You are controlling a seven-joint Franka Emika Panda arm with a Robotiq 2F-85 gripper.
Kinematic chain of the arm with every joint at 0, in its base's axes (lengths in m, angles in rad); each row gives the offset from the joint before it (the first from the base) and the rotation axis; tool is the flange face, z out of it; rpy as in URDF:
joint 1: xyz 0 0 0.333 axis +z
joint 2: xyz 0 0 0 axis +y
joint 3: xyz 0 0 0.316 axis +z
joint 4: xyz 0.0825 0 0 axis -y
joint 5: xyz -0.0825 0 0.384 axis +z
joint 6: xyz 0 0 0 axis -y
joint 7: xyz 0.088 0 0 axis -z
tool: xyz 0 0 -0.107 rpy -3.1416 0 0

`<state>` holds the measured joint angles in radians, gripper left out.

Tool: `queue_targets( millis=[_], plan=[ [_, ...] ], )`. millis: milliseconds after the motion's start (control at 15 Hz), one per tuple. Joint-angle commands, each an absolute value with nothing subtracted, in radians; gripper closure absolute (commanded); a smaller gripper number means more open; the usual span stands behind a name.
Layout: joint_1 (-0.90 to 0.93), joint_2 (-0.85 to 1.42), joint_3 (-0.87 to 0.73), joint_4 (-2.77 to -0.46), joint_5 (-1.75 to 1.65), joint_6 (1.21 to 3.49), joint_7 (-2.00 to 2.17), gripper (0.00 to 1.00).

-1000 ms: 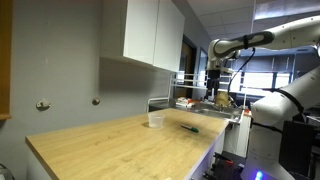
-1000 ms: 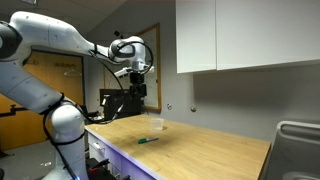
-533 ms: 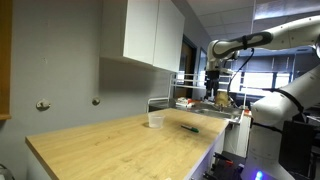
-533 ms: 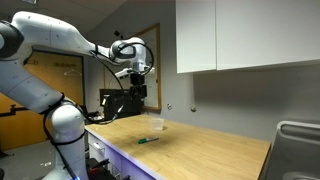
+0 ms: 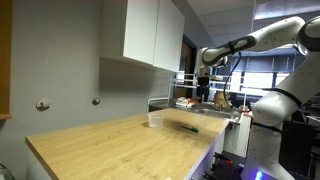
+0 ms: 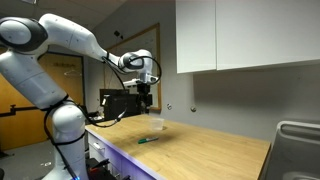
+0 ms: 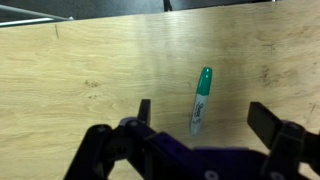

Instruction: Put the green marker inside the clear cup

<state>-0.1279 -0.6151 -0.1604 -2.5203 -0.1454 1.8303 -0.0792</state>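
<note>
My gripper is high above the counter, and the marker lies flat on the counter below its open fingers. It should come down next and close across the green marker's white body [image 6: 148,140] [image 7: 199,108].
The green marker [image 7: 201,99] lies flat on the wooden counter [image 7: 80,70], seen from above in the wrist view; it also shows in both exterior views [image 5: 188,127] [image 6: 147,140] as a thin dark stick near the counter's edge. The clear cup [image 5: 155,119] [image 6: 157,125] stands upright on the counter a little way from the marker; it is out of the wrist view. My gripper [image 7: 205,118] is open and empty, high above the counter [image 5: 203,94] [image 6: 147,99], with the marker between its fingers [image 7: 144,111] in the wrist view.
White wall cabinets [image 5: 150,32] [image 6: 245,35] hang above the counter's back. A metal dish rack [image 5: 196,92] stands beyond one end of the counter; its corner shows in an exterior view [image 6: 298,140]. Two wall hooks [image 5: 42,105] sit on the grey wall.
The arm has moved toward the counter and lowered a little; the gripper now hangs over the marker. The marker and the cup have not moved.
</note>
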Motion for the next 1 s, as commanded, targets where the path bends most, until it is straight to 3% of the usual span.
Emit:
queue_targets(
  millis=[0,933],
  plan=[
    [-0.11,-0.468,-0.139,-2.464,-0.076,1.88,-0.016,0.0],
    [-0.114,-0.081,-0.1,-2.354,-0.055,1.964,0.135,0.0]
  ],
)
